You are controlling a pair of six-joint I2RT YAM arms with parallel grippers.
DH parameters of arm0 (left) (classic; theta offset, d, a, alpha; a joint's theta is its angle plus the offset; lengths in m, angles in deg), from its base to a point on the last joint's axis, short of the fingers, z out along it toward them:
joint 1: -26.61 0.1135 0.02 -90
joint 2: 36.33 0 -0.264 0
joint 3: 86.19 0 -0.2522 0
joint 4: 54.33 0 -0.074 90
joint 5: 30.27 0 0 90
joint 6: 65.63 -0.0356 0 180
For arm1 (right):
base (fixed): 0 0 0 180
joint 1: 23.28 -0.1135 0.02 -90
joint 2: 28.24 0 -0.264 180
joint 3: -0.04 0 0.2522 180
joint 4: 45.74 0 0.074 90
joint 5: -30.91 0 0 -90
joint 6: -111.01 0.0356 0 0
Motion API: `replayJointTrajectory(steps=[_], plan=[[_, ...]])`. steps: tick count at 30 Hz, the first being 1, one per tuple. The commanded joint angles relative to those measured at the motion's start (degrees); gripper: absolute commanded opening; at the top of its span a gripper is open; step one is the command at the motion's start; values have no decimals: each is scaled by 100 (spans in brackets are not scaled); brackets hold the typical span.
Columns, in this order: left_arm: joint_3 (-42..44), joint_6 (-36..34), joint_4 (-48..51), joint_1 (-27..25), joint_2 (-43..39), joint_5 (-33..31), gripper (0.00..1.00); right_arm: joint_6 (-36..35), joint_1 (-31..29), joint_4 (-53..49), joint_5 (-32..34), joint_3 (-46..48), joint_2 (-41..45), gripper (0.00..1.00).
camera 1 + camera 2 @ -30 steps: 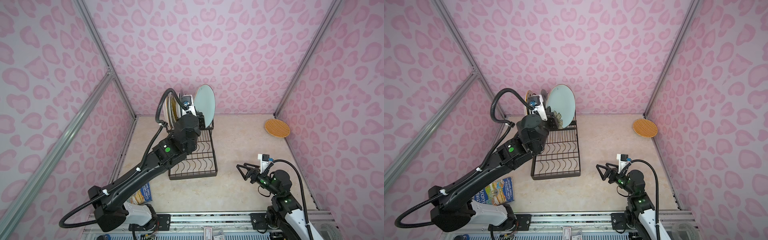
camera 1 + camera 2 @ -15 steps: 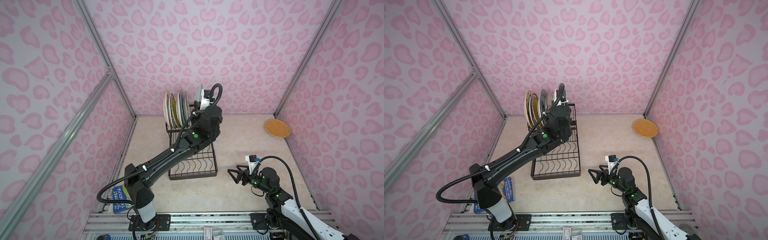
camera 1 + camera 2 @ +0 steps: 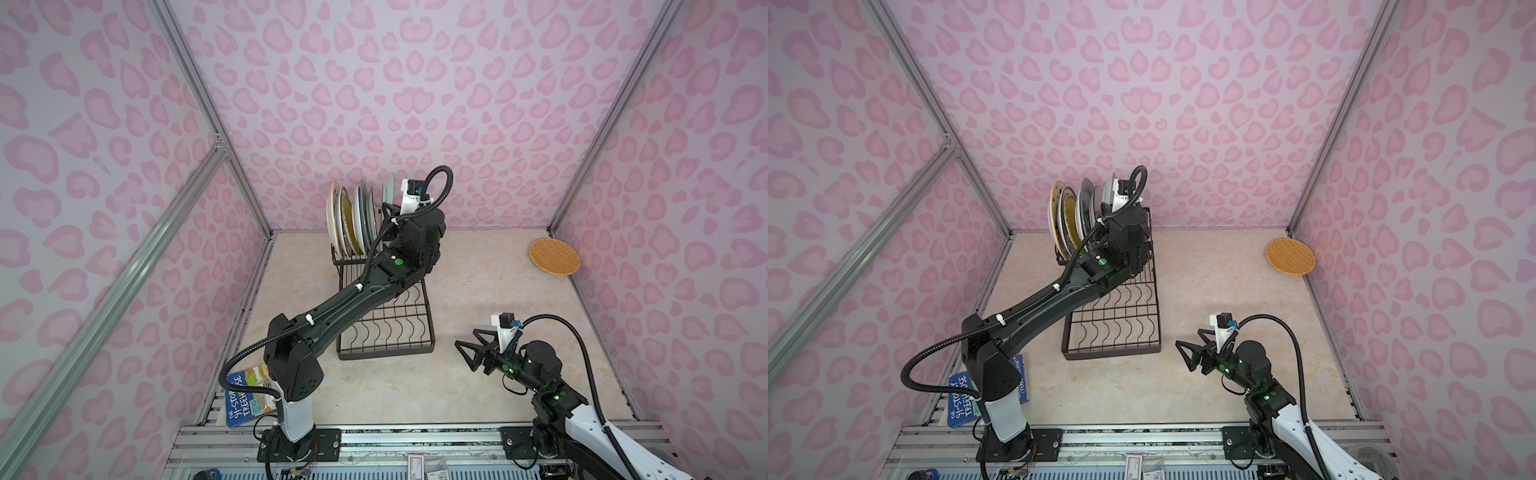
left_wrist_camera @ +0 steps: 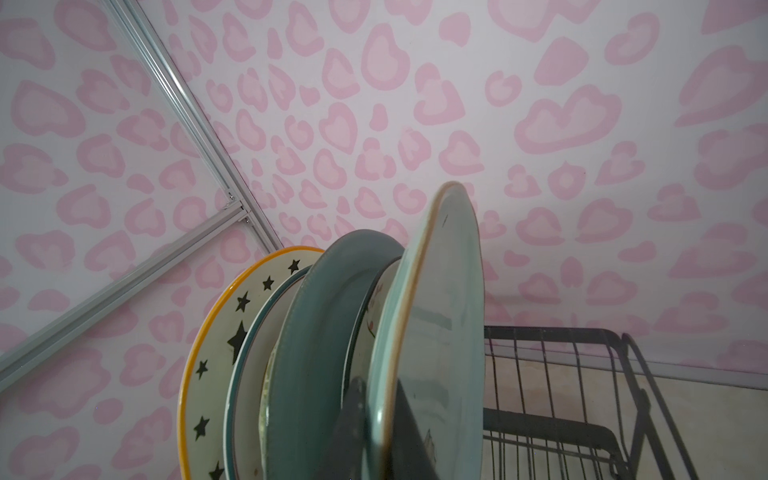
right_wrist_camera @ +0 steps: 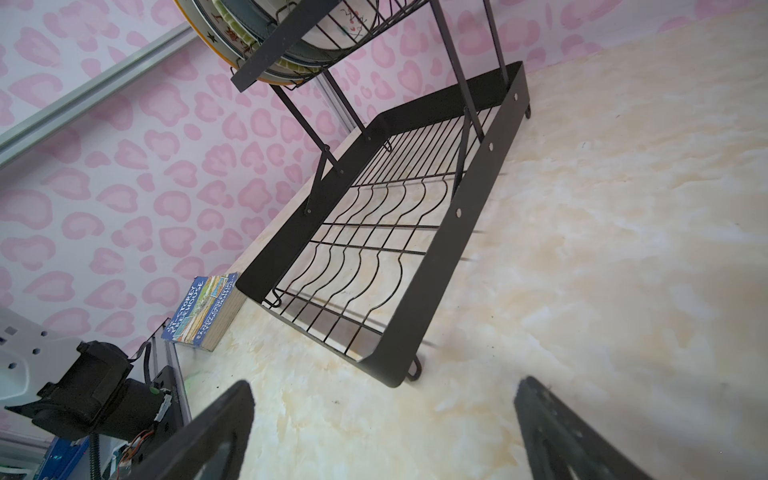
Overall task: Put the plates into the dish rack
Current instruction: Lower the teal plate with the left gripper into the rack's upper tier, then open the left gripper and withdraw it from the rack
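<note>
Next, my left gripper lowers the pale green plate and releases the plate's rim. The free space on the dish rack's raised shelf beside the other plates lies below the gripper.
The black wire dish rack [image 3: 384, 355] [image 3: 1111, 353] [image 5: 440, 266] stands left of the table's middle. Several plates [image 3: 351, 220] [image 3: 1067, 220] stand on edge in its raised tier at the far end. My left gripper [image 4: 378, 386] [image 3: 390, 208] is shut on the rim of a pale blue plate [image 4: 440, 311] [image 3: 389, 189], which is upright just right of the other plates. An orange woven plate [image 3: 555, 256] [image 3: 1291, 256] lies flat at the far right corner. My right gripper [image 3: 469, 353] [image 3: 1190, 351] [image 5: 382, 395] hovers open and empty, low over the table right of the rack's near end.
A blue book [image 3: 249, 395] [image 3: 963, 399] [image 5: 203, 307] lies at the near left by the left arm's base. The rack's long lower tray holds nothing. Pink patterned walls close in the table on three sides.
The left arm has swung the pale blue plate from facing the camera to edge-on beside the racked plates. The right gripper has shifted slightly toward the rack, still open.
</note>
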Motion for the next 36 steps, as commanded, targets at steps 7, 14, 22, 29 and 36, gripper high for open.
replayJointTrajectory(steps=[7, 14, 22, 29, 36], plan=[[-158, 33, -406, 73, 203, -181, 4, -145, -74, -20, 200, 14, 47, 97], [-140, 264, -240, 85, 290, -172, 3, -190, -112, -34, 237, 10, 18, 97], [-144, 556, 46, 85, 345, -209, 3, -238, -162, -73, 297, -4, 0, 97], [-146, 1122, 598, 82, 330, -132, 6, -290, -220, -109, 347, -35, -45, 97], [-145, 1737, 1204, 58, 205, 88, 17, -346, -293, -178, 402, -65, -49, 97]])
